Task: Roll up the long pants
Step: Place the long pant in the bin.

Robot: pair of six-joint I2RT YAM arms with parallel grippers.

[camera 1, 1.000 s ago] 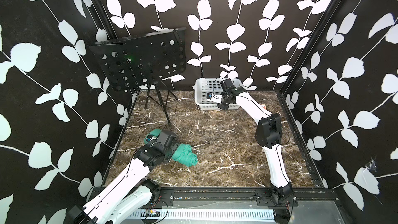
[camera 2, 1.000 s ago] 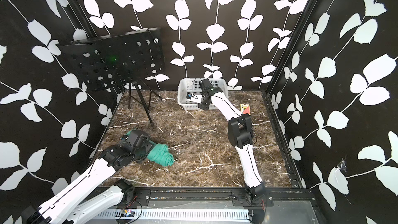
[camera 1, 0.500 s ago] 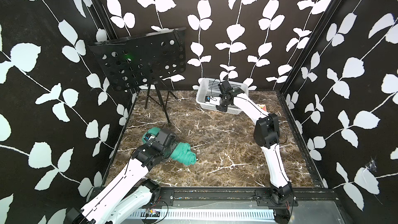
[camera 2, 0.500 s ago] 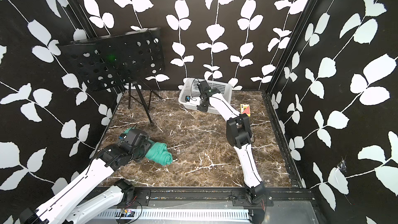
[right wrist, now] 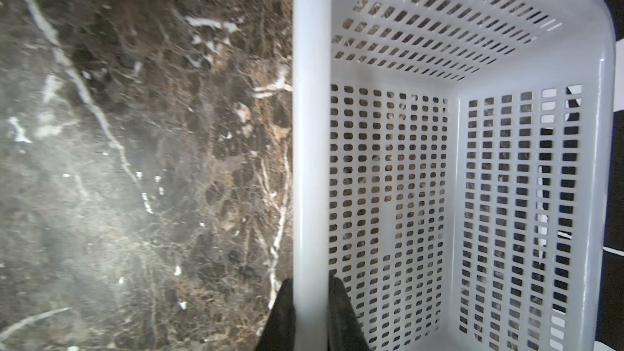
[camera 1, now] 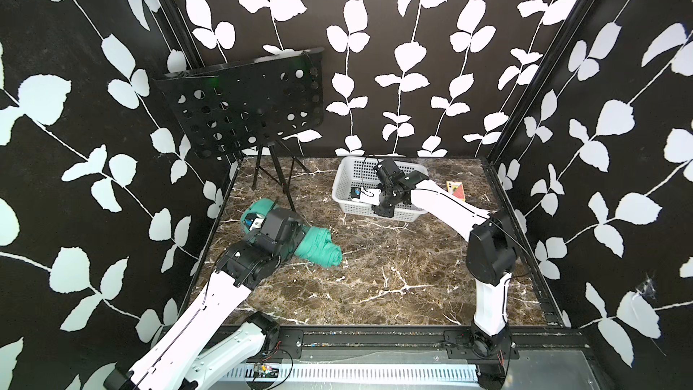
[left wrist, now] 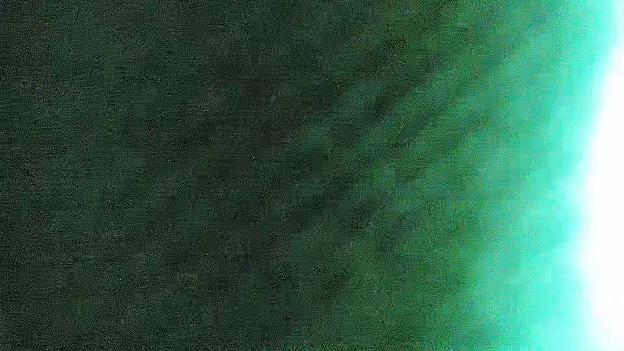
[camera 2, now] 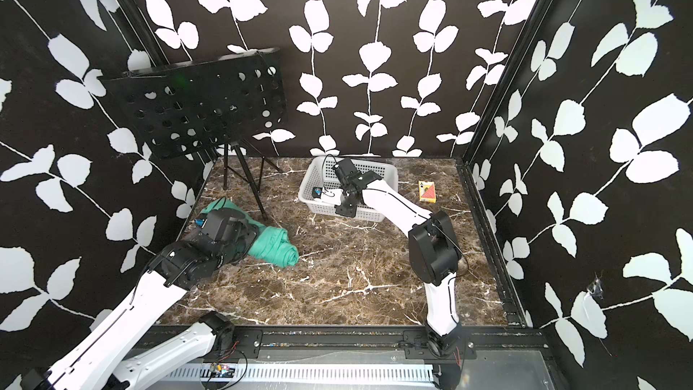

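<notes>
The robot's left gripper will next take the long pants (camera 1: 318, 249) up and outward, then down into the white basket (camera 1: 339, 181), and let go of them, because the basket is empty inside.
The long pants (camera 1: 318, 249) are held as a thick teal roll above the left of the marble table (camera 1: 393, 279), seen in both top views (camera 2: 275, 247). My left gripper (camera 1: 287, 236) is sunk into the middle of the roll and grips it, its fingers hidden. Green cloth (left wrist: 304, 163) fills the left wrist view. My right gripper (right wrist: 310, 285) is shut on the near rim of the white basket (right wrist: 601, 130), one finger inside and one outside. The basket (camera 1: 339, 181) stands tilted at the back of the table.
A black perforated music stand (camera 1: 243, 106) on a tripod stands at the back left, just behind the roll. A small card box (camera 1: 455, 190) lies at the back right, next to the basket. Patterned walls close the table in on three sides.
My right gripper has closed on the basket rim and tilted and pulled the basket toward the middle. My left arm and the roll have shifted slightly toward the back.
</notes>
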